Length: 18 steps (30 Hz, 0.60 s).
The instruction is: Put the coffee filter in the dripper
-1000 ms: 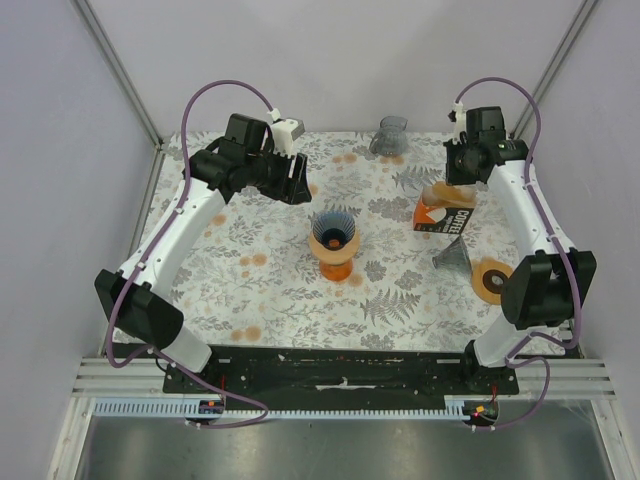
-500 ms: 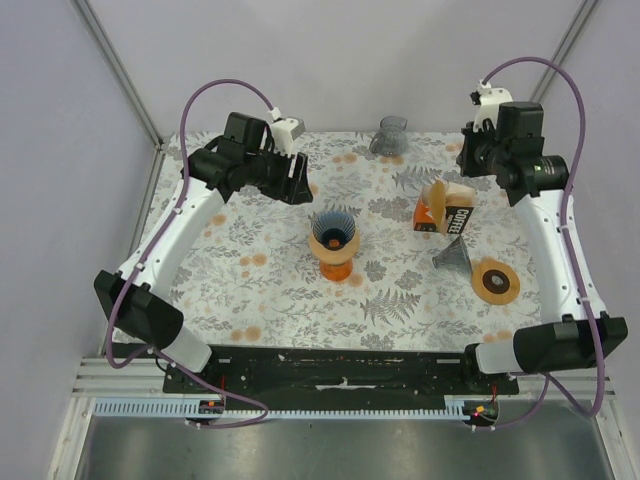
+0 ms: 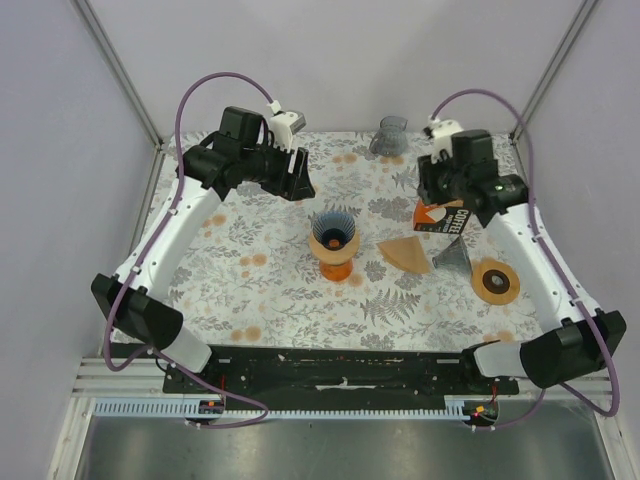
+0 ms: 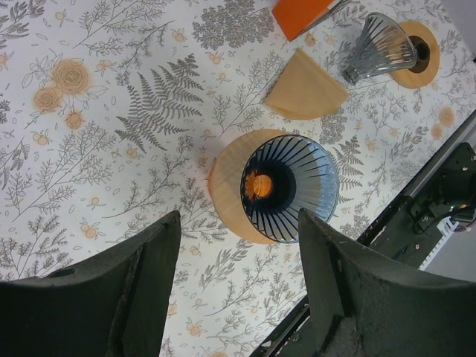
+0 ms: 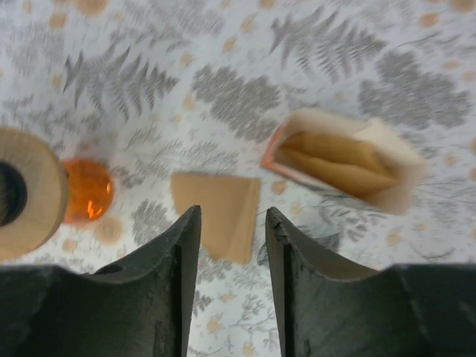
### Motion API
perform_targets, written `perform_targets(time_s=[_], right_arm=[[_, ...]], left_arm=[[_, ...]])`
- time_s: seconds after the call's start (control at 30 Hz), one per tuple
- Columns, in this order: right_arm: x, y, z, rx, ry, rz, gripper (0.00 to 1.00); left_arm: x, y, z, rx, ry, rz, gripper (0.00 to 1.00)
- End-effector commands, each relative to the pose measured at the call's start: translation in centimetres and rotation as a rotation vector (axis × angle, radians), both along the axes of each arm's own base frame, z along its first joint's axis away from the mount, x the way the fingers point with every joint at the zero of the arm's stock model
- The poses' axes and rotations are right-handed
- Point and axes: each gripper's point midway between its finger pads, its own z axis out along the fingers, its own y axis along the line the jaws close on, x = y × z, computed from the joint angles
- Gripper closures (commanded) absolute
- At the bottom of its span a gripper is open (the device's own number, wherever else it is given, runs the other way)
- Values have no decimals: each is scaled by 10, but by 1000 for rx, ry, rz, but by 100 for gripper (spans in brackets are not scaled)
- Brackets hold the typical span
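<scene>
Next, my right gripper comes down and toward the dripper (image 3: 333, 231), to the brown paper filter (image 3: 405, 254), since the filter lies flat on the cloth.
The brown paper coffee filter (image 3: 405, 254) lies flat on the flowered cloth, between the dripper and a second glass cone; it also shows as a filter (image 4: 306, 89) from the left wrist and a filter (image 5: 219, 216) under the right one. The dripper (image 3: 333, 231), ribbed bluish glass in a wooden collar on an orange stand, sits mid-table with nothing in it (image 4: 290, 188). My right gripper (image 3: 432, 196) hovers open above the cloth, jaws (image 5: 233, 216) empty, filter below them. My left gripper (image 3: 298, 184) hangs open back left of the dripper, its jaws (image 4: 238, 219) empty.
An orange filter box (image 3: 443, 214) with more filters (image 5: 349, 160) lies at the right. A second glass cone (image 3: 455, 258) rests beside a wooden ring (image 3: 495, 280). A grey glass cup (image 3: 390, 135) stands at the back edge.
The right gripper has opened, and the filter it held near the box now lies on the cloth. The right arm has swung in from the back right corner. The left arm barely moved.
</scene>
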Motion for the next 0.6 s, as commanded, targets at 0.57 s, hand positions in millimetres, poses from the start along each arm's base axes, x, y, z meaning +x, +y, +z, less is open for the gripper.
perform_targets(time_s=[0.57], right_arm=[[-51,73,-209,-411,289,214,33]], left_arm=[[-11,9,27,-7,-103,-40,29]])
